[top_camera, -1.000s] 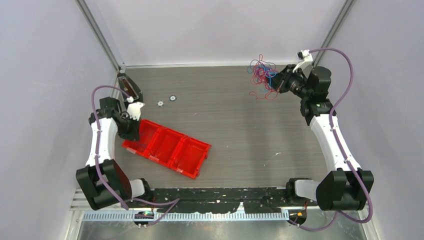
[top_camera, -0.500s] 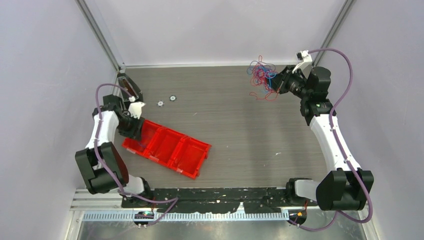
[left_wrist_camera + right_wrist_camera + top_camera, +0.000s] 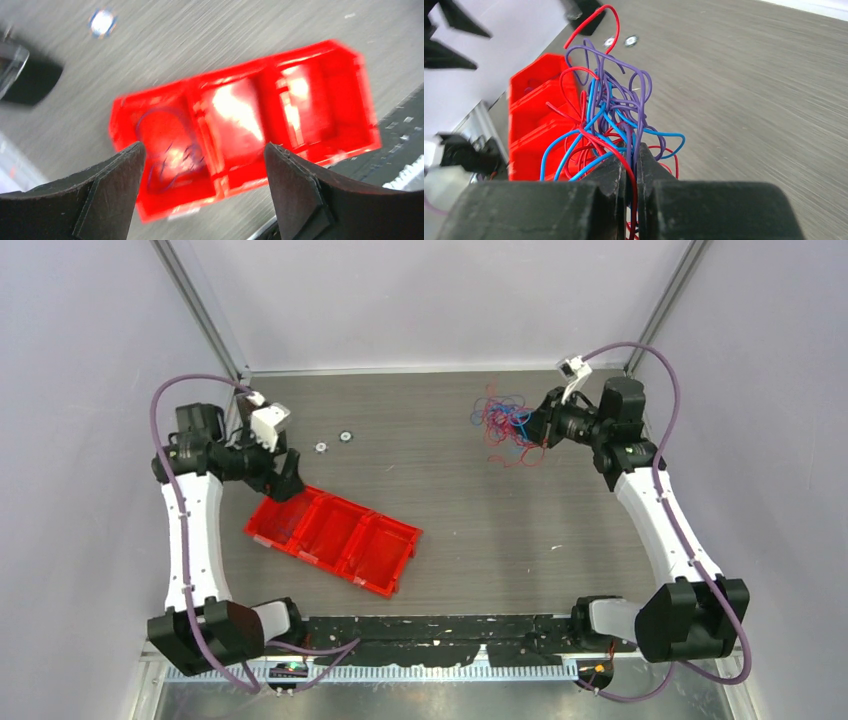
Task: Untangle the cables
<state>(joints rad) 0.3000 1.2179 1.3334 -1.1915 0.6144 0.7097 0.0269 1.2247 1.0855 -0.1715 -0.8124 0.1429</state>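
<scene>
My right gripper will next pull the tangle of cables to the right in the top view. Then it will lower and release the tangle on the bare tabletop, where open space lets the cables spread.
A tangle of thin red, blue and purple cables [image 3: 505, 420] hangs above the far right of the table, and my right gripper [image 3: 540, 426] is shut on it. In the right wrist view the strands [image 3: 609, 115] fan up out of the closed right gripper [image 3: 631, 165]. My left gripper [image 3: 288, 480] hovers open over the left end of a red three-compartment bin [image 3: 415, 540]. Between the spread fingers of the left gripper [image 3: 202, 147], one thin purple cable [image 3: 167, 150] lies curled in the bin's left compartment; it touches neither finger.
Two small round discs [image 3: 321, 447] [image 3: 345, 436] lie on the table behind the bin. A dark block [image 3: 30, 75] sits near the back left corner. The red bin [image 3: 529, 115] lies diagonally, left of centre. Enclosure walls stand close on three sides.
My left gripper has opened and risen from the bin's left compartment, with the arm swinging up and back. My right gripper has carried the tangle a little to the left.
</scene>
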